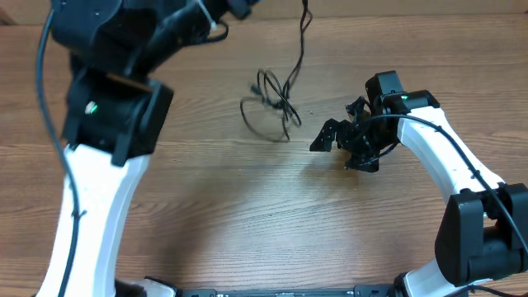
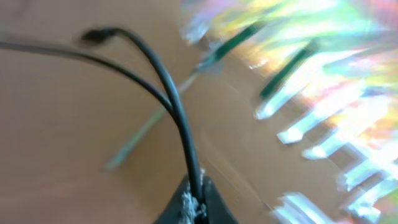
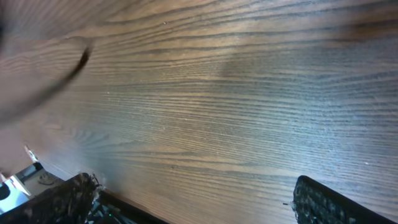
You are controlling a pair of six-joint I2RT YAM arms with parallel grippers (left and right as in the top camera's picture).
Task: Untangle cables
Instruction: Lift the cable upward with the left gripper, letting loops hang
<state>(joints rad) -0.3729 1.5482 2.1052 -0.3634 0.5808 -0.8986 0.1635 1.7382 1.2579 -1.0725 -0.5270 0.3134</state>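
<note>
My right gripper is open and needs to go left in the overhead view until its fingers straddle the tangle's bunched pieces of cable, which lie that way.
A thin black cable [image 1: 272,106] hangs in a loose tangle of loops over the wooden table, and one strand [image 1: 304,33] rises from it to the top edge of the overhead view. My left gripper [image 2: 193,202] is shut on the black cable [image 2: 177,112]. This cable runs up from the jaws beside a second strand and ends in a dark plug [image 2: 97,35]. The left arm [image 1: 107,107] is raised high at the left. My right gripper [image 1: 337,147] is low over the table just right of the tangle. Its fingers [image 3: 199,202] are open with only bare wood between them.
The wooden table [image 1: 247,206] fills the overhead view. The right arm [image 1: 445,157] reaches in from the lower right. The left wrist view is blurred, with a bright rainbow-coloured patch [image 2: 323,81] at its right.
</note>
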